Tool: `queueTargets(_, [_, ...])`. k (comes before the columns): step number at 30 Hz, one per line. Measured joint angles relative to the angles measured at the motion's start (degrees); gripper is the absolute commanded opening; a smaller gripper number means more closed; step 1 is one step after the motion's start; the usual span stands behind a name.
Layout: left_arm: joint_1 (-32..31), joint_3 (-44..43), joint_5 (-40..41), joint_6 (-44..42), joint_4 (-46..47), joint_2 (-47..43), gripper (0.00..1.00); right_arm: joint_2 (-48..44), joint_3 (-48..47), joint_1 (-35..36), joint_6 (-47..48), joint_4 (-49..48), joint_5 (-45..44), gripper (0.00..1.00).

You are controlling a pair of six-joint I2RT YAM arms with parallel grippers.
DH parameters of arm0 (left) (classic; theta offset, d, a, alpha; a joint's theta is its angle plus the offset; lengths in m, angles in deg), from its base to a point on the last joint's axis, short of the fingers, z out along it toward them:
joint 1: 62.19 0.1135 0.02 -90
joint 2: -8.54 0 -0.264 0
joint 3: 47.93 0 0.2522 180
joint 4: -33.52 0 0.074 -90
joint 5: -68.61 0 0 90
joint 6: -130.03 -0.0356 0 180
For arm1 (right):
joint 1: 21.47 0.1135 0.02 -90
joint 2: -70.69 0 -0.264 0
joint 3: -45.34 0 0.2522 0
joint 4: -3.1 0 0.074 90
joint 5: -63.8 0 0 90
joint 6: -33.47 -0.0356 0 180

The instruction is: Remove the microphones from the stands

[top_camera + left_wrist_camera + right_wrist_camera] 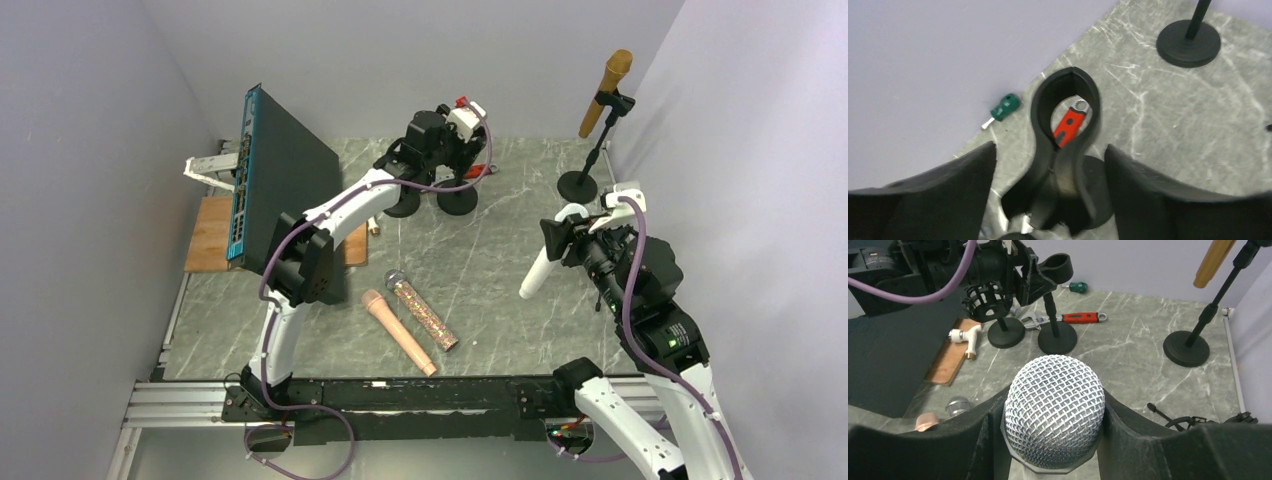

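Observation:
Bare tabletop lies down there beside the glittery microphone, so my right gripper moves to the left in the top view, goes down and releases next.
My right gripper (pixel 568 236) is shut on the silver mesh head of a white microphone (pixel 537 270), whose body hangs down-left in the air, clear of any stand. In the right wrist view the mesh head (pixel 1054 405) fills the gap between my fingers. My left gripper (pixel 462 150) is open at the back of the table around the stem of an empty black clip stand (pixel 457 198). The clip (pixel 1068 110) stands between my open fingers (pixel 948 195), and I cannot tell if they touch it. A gold microphone (pixel 607 90) sits in a tall stand (pixel 577 186) at back right.
A pink microphone (pixel 400 332) and a glittery one (pixel 425 312) lie mid-table. A second stand with a basket mount (pixel 985 302) is beside the clip stand. A blue network switch (pixel 280 185) leans at left over a wooden board (pixel 208 235). A red wrench (pixel 1083 317) and green screwdriver (pixel 1004 106) lie near the back wall.

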Motion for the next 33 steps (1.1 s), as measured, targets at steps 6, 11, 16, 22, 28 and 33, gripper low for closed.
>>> queueTargets(6, [0.07,-0.22,-0.48,0.42,-4.28,-0.09,0.99,1.14,0.20,0.00,-2.36,2.78,2.32,0.00])
queueTargets(11, [0.11,1.07,-3.32,4.42,-10.56,-4.33,0.99,6.93,0.17,0.00,-3.87,6.12,3.89,0.00])
queueTargets(16, [0.11,7.26,-4.85,8.96,-14.36,-18.95,0.99,12.00,0.20,0.00,-4.55,9.75,4.61,0.00])
queueTargets(22, [0.15,20.33,-3.37,9.27,-13.66,-43.82,0.99,16.02,0.24,0.02,-4.52,10.82,5.01,0.00])
queueTargets(28, [0.17,39.30,4.22,7.13,-7.61,-62.10,1.00,25.38,0.24,0.33,-4.57,10.82,6.14,0.00])
queueTargets(33, [-1.51,50.58,14.23,5.77,-5.68,-65.79,0.99,34.56,0.24,3.32,-5.77,9.97,6.19,0.01])
